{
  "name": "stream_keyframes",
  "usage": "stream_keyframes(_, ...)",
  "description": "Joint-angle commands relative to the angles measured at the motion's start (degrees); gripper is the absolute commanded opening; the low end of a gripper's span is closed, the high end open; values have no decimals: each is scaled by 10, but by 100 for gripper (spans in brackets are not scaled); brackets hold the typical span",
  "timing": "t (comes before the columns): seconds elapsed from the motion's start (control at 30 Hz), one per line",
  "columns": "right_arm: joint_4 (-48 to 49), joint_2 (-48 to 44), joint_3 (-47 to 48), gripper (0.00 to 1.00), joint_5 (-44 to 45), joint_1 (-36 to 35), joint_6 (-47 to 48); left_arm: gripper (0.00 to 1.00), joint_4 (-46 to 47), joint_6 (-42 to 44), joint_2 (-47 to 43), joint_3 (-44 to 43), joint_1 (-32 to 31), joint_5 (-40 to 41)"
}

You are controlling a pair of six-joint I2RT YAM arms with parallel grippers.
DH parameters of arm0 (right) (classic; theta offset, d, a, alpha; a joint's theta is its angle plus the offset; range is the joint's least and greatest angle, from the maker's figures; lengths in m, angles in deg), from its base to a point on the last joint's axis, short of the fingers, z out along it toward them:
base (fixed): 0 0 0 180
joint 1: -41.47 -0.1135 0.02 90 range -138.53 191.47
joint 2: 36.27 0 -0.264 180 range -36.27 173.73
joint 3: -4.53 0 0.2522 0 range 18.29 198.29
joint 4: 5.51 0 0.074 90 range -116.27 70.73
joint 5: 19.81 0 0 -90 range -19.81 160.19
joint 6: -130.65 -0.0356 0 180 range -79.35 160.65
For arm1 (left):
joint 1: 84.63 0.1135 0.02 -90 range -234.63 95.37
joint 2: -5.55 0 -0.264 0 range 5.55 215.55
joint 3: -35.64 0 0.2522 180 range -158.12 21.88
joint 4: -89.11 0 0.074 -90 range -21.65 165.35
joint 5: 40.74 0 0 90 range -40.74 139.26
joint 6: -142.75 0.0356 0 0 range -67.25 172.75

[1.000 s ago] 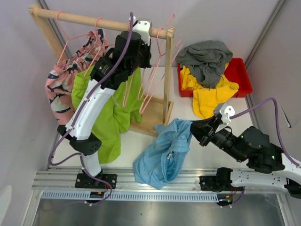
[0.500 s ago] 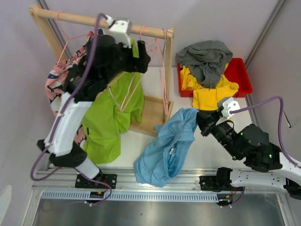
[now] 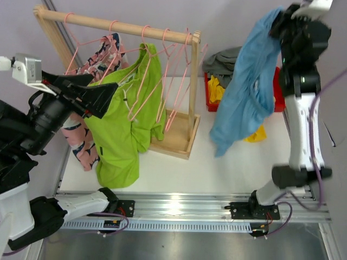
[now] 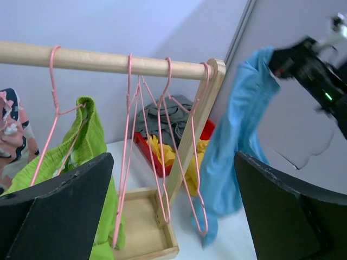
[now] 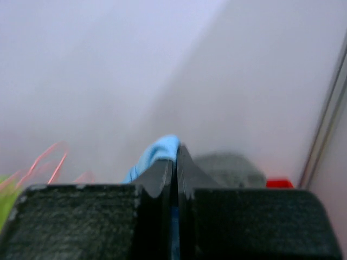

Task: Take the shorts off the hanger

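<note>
My left gripper will next move outward and down onto the pink hanger's near arm (image 3: 113, 60) (image 4: 50, 132), which is lower and farther outward than the gripper, because lime green shorts still hang there.
The light blue shorts (image 3: 249, 81) hang in the air at the right, pinched at their top by my shut right gripper (image 3: 277, 23); the right wrist view shows blue cloth (image 5: 157, 151) squeezed between the closed jaws (image 5: 174, 162). Lime green shorts (image 3: 122, 124) hang from a pink hanger on the wooden rod (image 3: 119, 24), with pink patterned shorts (image 3: 81, 143) to their left. My left gripper (image 3: 89, 91) is raised in front of the rack's left part, wide open and empty. In the left wrist view, my left gripper (image 4: 173, 211) frames several bare pink hangers (image 4: 162, 135) and the blue shorts (image 4: 238, 146).
A red bin (image 3: 279, 89) at the back right holds grey shorts (image 3: 225, 58) and yellow shorts (image 3: 217, 89). The rack stands on a wooden tray base (image 3: 176, 138) with an upright post (image 3: 193, 86). Grey walls close in on both sides.
My left gripper opened and drew back from the rod to the left. The right arm swung up and right, lifting the light blue shorts off the table into the air.
</note>
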Motion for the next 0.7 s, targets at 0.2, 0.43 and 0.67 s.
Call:
stream_keyframes(0.2, 205, 563, 455, 60, 19, 161, -236, 99, 19, -28, -60, 105, 4, 35)
stream_keyframes(0.43, 199, 433, 22, 99, 39, 156, -300, 100, 13, -4, -99, 173, 4, 151)
stream_keyframes(0.67, 365, 197, -296, 99, 28, 130, -304, 99, -30, 3, -54, 145, 4, 251)
